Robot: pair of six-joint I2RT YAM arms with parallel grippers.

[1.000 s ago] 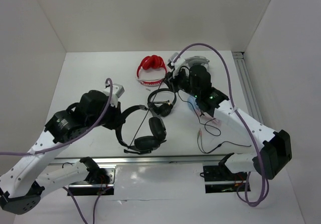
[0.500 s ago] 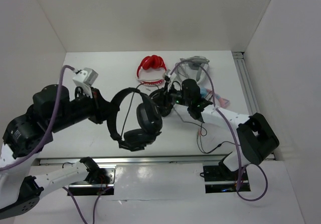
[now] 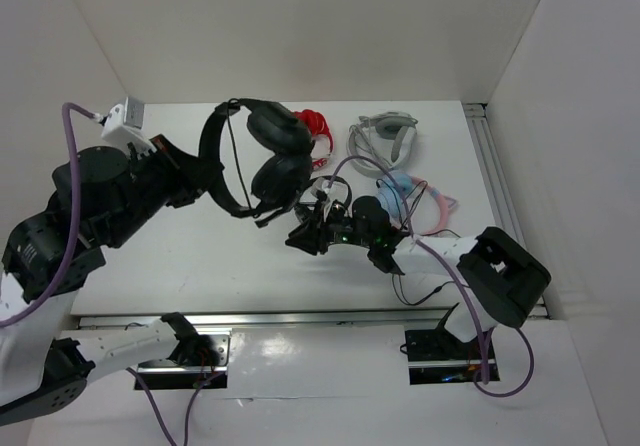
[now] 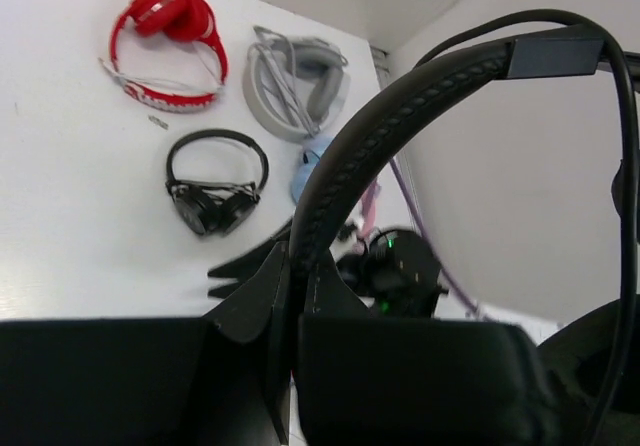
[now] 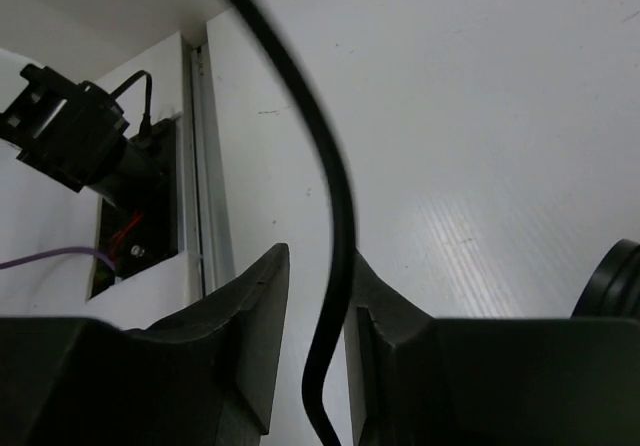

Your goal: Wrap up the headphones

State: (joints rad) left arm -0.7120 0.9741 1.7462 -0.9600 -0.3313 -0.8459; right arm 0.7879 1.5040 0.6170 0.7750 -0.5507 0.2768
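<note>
The robot's right gripper should next draw back toward the table's near metal bar, turning slightly, and close on the cable that is already between its open fingers.
The big black headphones (image 3: pixel 268 156) hang in the air above the table's middle, earcups stacked one over the other. My left gripper (image 3: pixel 203 173) is shut on their padded headband (image 4: pixel 400 106), which is pinched between the fingers (image 4: pixel 250 296). Low over the table, my right gripper (image 3: pixel 296 238) points left. Its jaws stand apart with the thin black cable (image 5: pixel 335 196) running loose between them, resting against the right finger (image 5: pixel 375 296). More of this cable lies on the table near the right arm's base (image 3: pixel 420 288).
Red headphones (image 4: pixel 165 26), a grey pair (image 4: pixel 295 76) and a small black on-ear pair (image 4: pixel 215 181) lie at the back of the table. A light blue and pink headset (image 3: pixel 415 196) lies right of centre. A metal rail (image 3: pixel 495 176) runs along the right edge.
My left arm has lifted the black headphones off the table and carried them up and back. My right arm has swung down and leftward, and the cable now passes between its jaws.
</note>
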